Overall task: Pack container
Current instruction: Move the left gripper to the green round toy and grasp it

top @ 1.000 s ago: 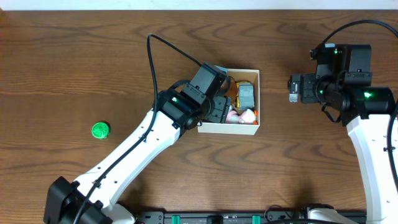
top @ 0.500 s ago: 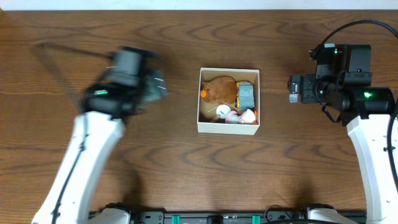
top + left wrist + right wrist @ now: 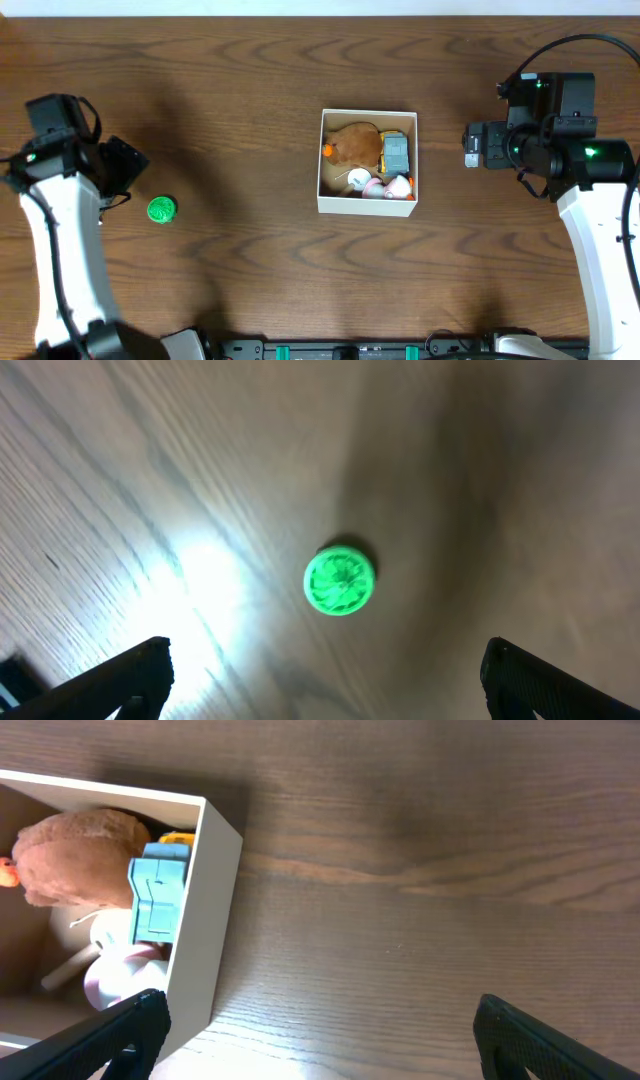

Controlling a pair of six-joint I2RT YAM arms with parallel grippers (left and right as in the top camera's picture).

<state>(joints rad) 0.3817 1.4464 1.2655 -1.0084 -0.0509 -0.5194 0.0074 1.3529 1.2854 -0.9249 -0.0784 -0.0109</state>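
My left gripper isn't around the green toy yet. It will next go down and move toward the toy until its fingers are on both sides of it.
The container is a square white-walled box at the table's middle; it also shows in the right wrist view. It holds a brown plush toy, a grey-blue block and small pink and white toys. A round green toy lies on the table at the left; it also shows in the left wrist view. My left gripper is open and empty just left of and above the green toy. My right gripper is open and empty, to the right of the container.
The table is dark brown wood. A black cable loops above the right arm. The left arm runs along the table's left side.
My left arm has swung from over the container far to the left, and now hangs by the green toy. The container's contents are uncovered. The right arm has not moved.
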